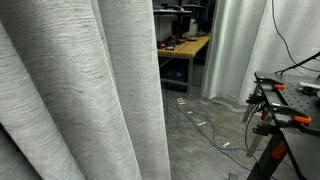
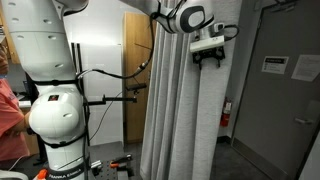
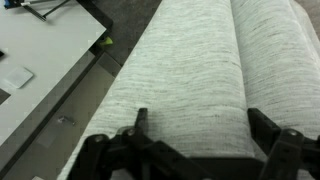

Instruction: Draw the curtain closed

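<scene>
My gripper needs to close on the curtain fold between its fingers next, since they are still open around it and have no hold yet to pull the curtain [image 2: 230, 61] [image 3: 117, 93] sideways.
The curtain [image 1: 80, 90] is a floor-length light grey drape of coarse streaked fabric with deep vertical folds; it fills the near left of an exterior view. It also hangs behind the arm in an exterior view [image 2: 180, 110]. My gripper [image 2: 208, 58] is high up against the curtain's right side, fingers pointing down. In the wrist view the gripper [image 3: 197, 118] is open, its two black fingers straddling one rounded fold of the curtain [image 3: 200, 60]. I cannot tell whether the fingers touch the fabric.
Paler white drapes [image 1: 285, 40] hang at the back. A wooden desk [image 1: 185, 47] shows through the gap, with cables on the floor [image 1: 205, 120]. A black stand with orange clamps [image 1: 280, 105] is nearby. The white robot body [image 2: 55, 90], a grey door [image 2: 285, 80] and a white tabletop [image 3: 40, 60] are in view.
</scene>
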### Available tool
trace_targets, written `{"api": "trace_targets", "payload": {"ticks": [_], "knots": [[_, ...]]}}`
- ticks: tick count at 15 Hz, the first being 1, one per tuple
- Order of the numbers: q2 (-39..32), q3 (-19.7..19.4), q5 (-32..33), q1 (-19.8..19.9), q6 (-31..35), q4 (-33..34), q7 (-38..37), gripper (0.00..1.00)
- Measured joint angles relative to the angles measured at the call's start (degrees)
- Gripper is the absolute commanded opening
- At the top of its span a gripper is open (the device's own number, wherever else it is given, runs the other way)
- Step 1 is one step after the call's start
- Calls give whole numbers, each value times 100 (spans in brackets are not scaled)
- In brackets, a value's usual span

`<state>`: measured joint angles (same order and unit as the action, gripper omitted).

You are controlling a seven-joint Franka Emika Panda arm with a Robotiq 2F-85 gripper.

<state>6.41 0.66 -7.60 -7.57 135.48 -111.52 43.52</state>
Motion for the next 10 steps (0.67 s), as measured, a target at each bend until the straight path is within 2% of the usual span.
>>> {"api": "trace_targets", "payload": {"ticks": [2, 3, 4, 6, 10], "knots": [[-81, 2, -148, 0, 195, 43, 1, 100], [-111, 2, -205, 3, 297, 48, 0, 95], [-139, 1, -262, 9, 391, 49, -2, 74], [-188, -2, -383, 31, 534, 50, -3, 68], [-275, -18, -452, 90, 689, 51, -40, 38]]}}
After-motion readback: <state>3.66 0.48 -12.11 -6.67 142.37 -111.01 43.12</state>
